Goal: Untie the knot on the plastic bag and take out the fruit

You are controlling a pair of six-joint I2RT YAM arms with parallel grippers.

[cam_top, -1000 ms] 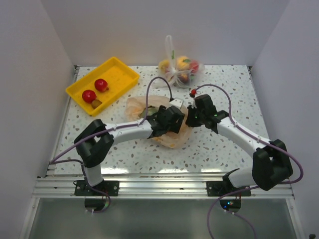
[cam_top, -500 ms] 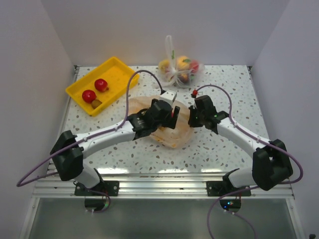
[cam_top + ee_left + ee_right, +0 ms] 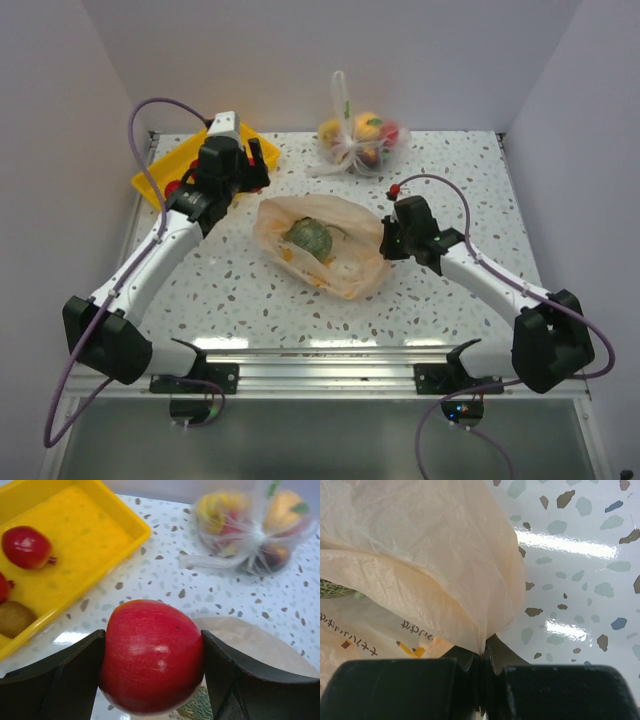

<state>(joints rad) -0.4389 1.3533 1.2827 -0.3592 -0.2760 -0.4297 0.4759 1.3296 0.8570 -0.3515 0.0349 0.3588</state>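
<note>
I will next move my left gripper to the left in the top view, then lower the red fruit into the yellow tray [image 3: 41, 591] beside the brown fruit.
The peach-orange plastic bag [image 3: 330, 262] lies crumpled mid-table, and a green fruit [image 3: 308, 237] shows through it. My right gripper [image 3: 386, 238] is shut on the bag's right edge, the thin film [image 3: 445, 575] pinched between its tips [image 3: 482, 652]. My left gripper [image 3: 255, 168] is over the near right corner of the yellow tray [image 3: 150, 182]. It is shut on a red fruit [image 3: 150, 670], which fills the gap between the jaws [image 3: 152, 645]. In the tray lie two red fruits [image 3: 25, 546] and a small brown one [image 3: 12, 619].
A clear bag of fruit [image 3: 362, 137] with a white knot [image 3: 255, 540] sits at the back of the table, right of the tray. White walls close in the speckled table [image 3: 450, 180] on three sides.
My left arm has come out of the bag with the red fruit and swung back-left to the tray. The right gripper has kept its hold on the bag's edge.
</note>
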